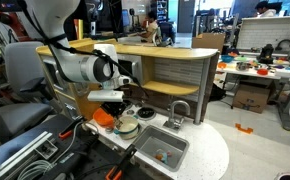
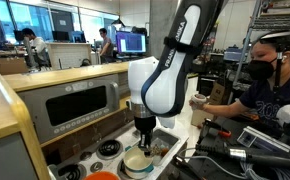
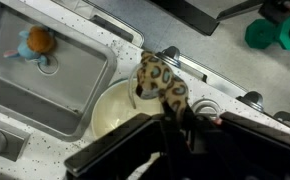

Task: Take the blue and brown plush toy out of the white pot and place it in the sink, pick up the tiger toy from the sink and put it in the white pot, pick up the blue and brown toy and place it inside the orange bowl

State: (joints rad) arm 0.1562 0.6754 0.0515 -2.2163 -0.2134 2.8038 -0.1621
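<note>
My gripper moves from the pot's rim over the middle of the white pot (image 1: 128, 126) next and goes down, since the leopard toy still hangs above the pot's rim.
In the wrist view my gripper (image 3: 167, 118) is shut on the leopard toy (image 3: 160, 85), a yellowish-brown soft toy with dark spots. It holds the toy over the right rim of the white pot (image 3: 113, 112). The blue and brown plush toy (image 3: 33, 42) lies in the grey sink (image 3: 70, 85) near the drain. In both exterior views the gripper (image 1: 113, 101) (image 2: 143, 135) hangs just above the white pot (image 1: 128, 126) (image 2: 137, 163). The orange bowl (image 1: 104, 117) sits beside the pot. The sink (image 1: 163, 147) with its arched tap (image 1: 180, 112) holds the blue and brown toy (image 1: 165, 155).
A toy stove burner (image 3: 207, 106) and a knob (image 3: 250, 98) lie to the right of the pot on the white speckled counter (image 3: 105, 45). A green object (image 3: 275, 32) lies on the floor beyond. A toy oven (image 2: 80, 105) stands behind the counter. A masked person (image 2: 270, 85) sits close by.
</note>
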